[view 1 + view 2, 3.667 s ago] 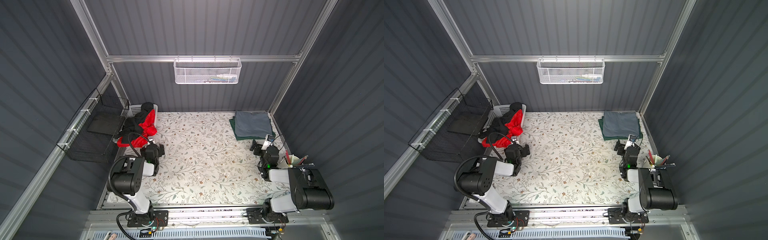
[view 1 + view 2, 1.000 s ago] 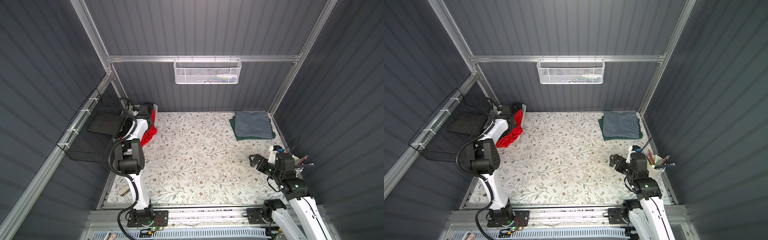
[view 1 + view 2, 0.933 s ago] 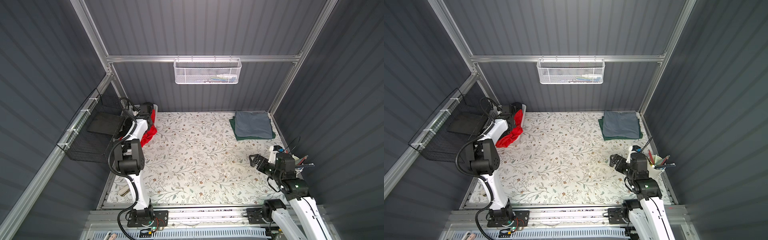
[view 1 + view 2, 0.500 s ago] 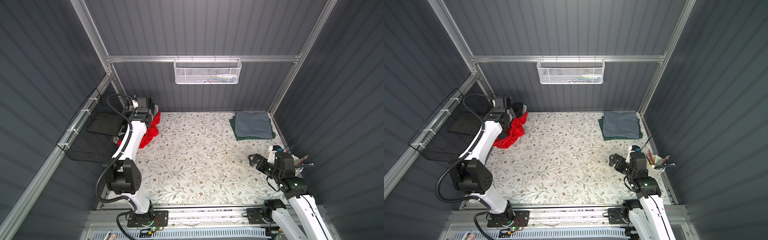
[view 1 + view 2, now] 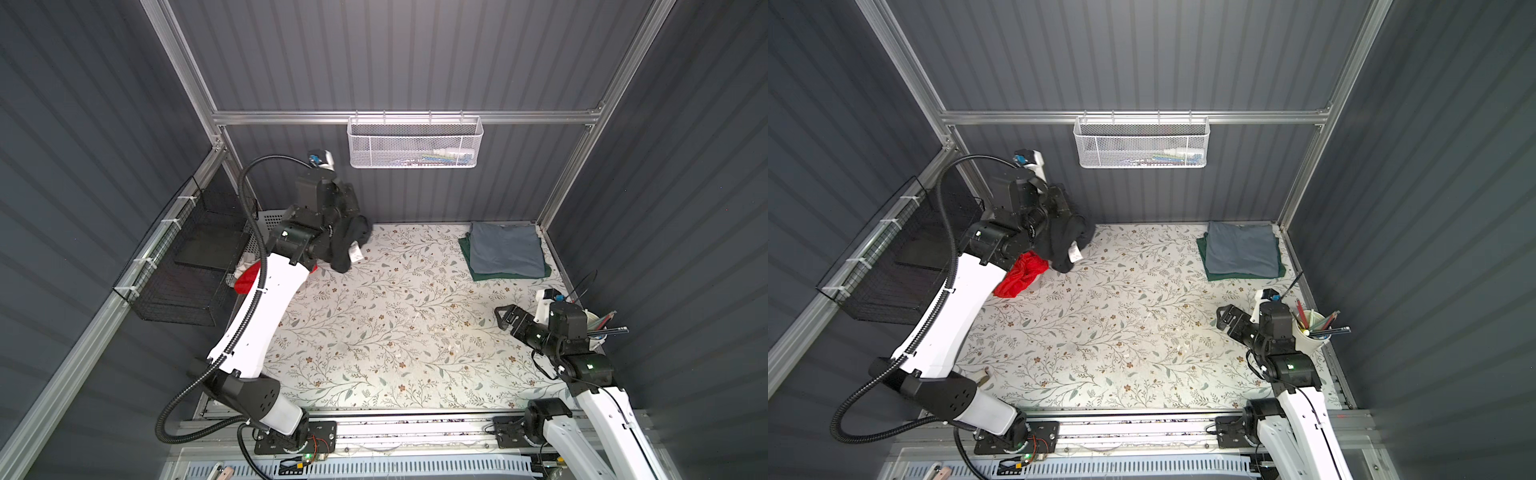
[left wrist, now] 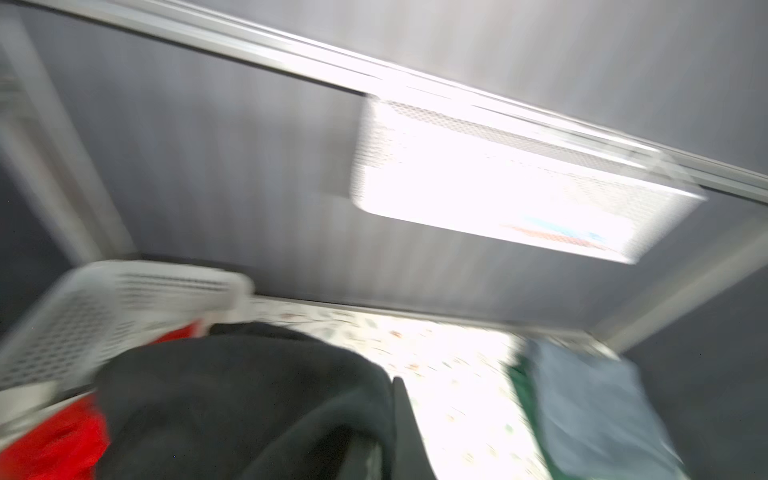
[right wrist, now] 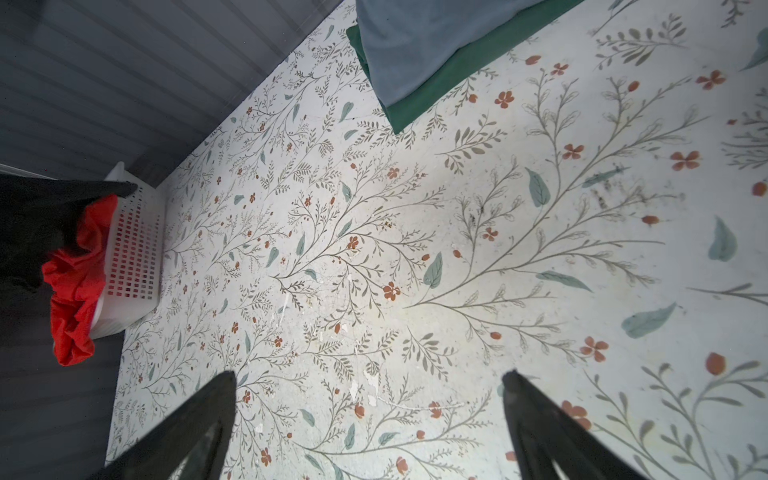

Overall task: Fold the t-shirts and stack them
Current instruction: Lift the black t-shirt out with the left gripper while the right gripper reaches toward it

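The cloth hangs crumpled and unfolded, so the robot's right gripper will move open across the floral tabletop and down to the black t-shirt's edge [image 7: 38, 224].
My left gripper [image 5: 350, 216] is raised over the table's back left corner, shut on the black t-shirt [image 5: 347, 243], which hangs bunched from it with a white label showing. The left wrist view is blurred: black cloth [image 6: 249, 395] wraps the jaws beside one finger [image 6: 405, 428]. The red t-shirt [image 5: 1021, 274] spills over the white basket [image 7: 133, 249] below the arm. At the back right the blue-grey t-shirt [image 5: 505, 249] lies folded on the folded dark green t-shirt [image 5: 513, 276]. My right gripper [image 5: 503, 318] hovers open over the table at the front right, empty [image 7: 370, 374].
A white mesh basket [image 5: 415, 145] hangs on the back wall rail. A black wire rack [image 5: 195, 257] is fixed to the left wall. A cup of pencils [image 5: 1312, 332] stands at the right edge beside the right arm. Floral tabletop [image 5: 395, 324] spans the middle.
The left arm has risen from the basket and swung toward the table, pulling the black t-shirt up with it. The red t-shirt stays draped at the basket. The right arm has barely moved.
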Robot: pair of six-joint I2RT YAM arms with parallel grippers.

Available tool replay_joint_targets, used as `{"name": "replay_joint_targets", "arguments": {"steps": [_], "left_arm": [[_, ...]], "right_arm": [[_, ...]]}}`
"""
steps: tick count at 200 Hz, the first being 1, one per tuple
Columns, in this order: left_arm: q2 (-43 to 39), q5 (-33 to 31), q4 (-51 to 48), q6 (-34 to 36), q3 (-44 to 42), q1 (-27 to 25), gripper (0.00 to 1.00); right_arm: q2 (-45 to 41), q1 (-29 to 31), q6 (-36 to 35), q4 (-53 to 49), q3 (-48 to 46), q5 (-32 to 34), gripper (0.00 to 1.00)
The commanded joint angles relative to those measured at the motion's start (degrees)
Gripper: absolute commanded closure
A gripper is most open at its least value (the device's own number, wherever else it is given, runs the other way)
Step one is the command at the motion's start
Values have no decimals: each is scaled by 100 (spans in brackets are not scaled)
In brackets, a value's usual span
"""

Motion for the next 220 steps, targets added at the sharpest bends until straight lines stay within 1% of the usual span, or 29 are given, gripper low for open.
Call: {"name": "replay_joint_targets", "arguments": {"steps": [1,21,24,28,29,34,38,39,42,48,50,69,97,109,133,161,184,201,220], "left_arm": [[117,1122,257,38,26,-280,100],[455,1375,169,84,-13,-605,100],[518,1388,146,82,-18,-621,93],[603,1414,90,67,-12,-641,78],[614,1416,69,60,-2,-642,76],[712,1421,-29,41,14,-643,51],[778,1406,-111,36,31,-643,35],[794,1398,-119,35,37,-643,33],[826,1367,-169,33,38,-646,21],[859,1293,-218,24,9,-643,3],[853,1266,-216,13,-11,-643,1],[618,975,70,-29,-466,-643,0],[196,263,324,-55,-1045,-643,0],[90,13,330,-27,-1203,-643,0],[-125,-360,378,-58,-1614,-626,0],[-415,-331,641,-236,-2257,-523,0],[-588,-295,705,-342,-2582,-424,0],[-692,-258,700,-393,-2742,-363,0],[-797,-242,716,-448,-3090,-335,0]], "right_arm": [[21,23,119,130,-60,-117,1],[43,17,129,119,-113,-77,1],[40,16,134,124,-123,-85,1],[49,16,136,125,-134,-105,1],[53,16,141,127,-140,-106,1],[61,16,156,137,-154,-137,1],[67,21,174,138,-169,-157,1],[66,19,177,138,-170,-163,1],[80,17,192,145,-177,-180,1],[98,16,206,162,-197,-231,1],[100,16,218,164,-198,-249,1],[234,26,275,88,-212,-266,1],[724,132,310,28,-154,-375,1],[893,361,369,144,-128,-318,1],[1291,1009,549,499,-80,47,1],[2052,1654,728,984,30,239,1],[2761,2097,822,1415,124,432,1],[3344,2307,878,1703,168,496,5],[3851,2495,938,2056,200,422,14]]}}
